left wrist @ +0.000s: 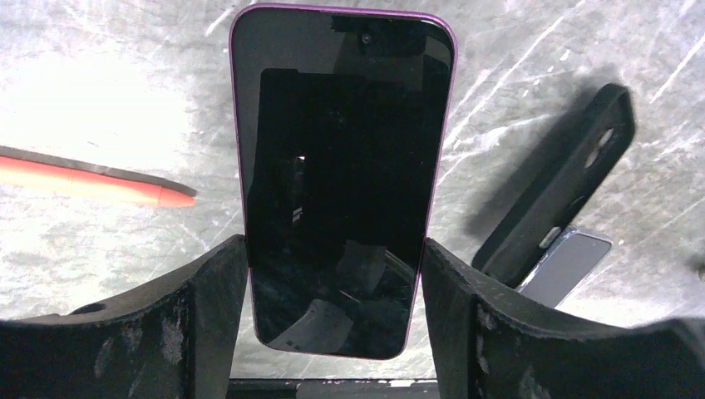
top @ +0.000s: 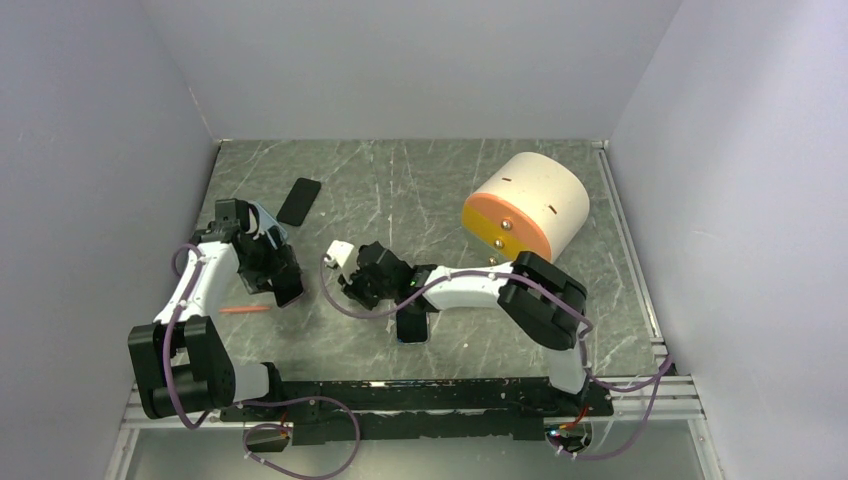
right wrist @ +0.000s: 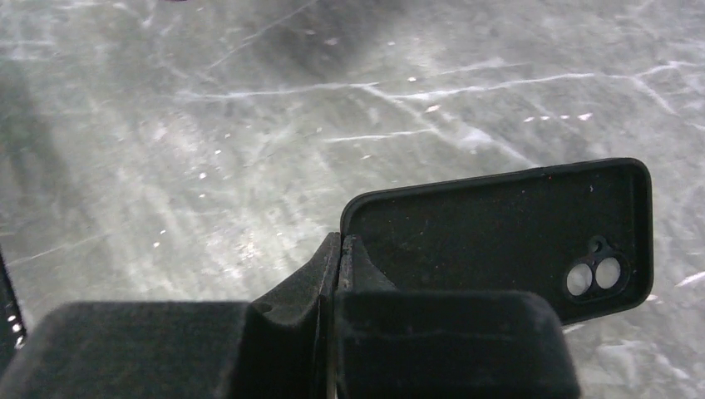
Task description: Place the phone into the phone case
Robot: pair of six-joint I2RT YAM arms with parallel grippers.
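I should next move my left gripper to the right in the top view and lower it over the inside of the black case once the case lies flat, because the inside is empty and the phone belongs there.
A phone (left wrist: 342,179) with a dark screen and purple rim is held flat, screen up, between the fingers of my left gripper (left wrist: 334,249), which press on its two long sides near its lower end. From above, the left gripper (top: 280,280) hangs over the left of the table. My right gripper (right wrist: 339,241) is shut on the edge of a black phone case (right wrist: 499,233). The case's inside faces the camera and its lens holes (right wrist: 594,277) sit at the right. In the top view the right gripper (top: 355,285) is just right of the left one.
A second black case (top: 298,200) (left wrist: 565,187) lies at the back left, over a grey-blue phone (left wrist: 569,266). Another dark phone (top: 412,325) lies under the right arm. An orange pen (top: 245,310) (left wrist: 83,179) lies near the left arm. A large beige cylinder (top: 530,200) stands at the back right.
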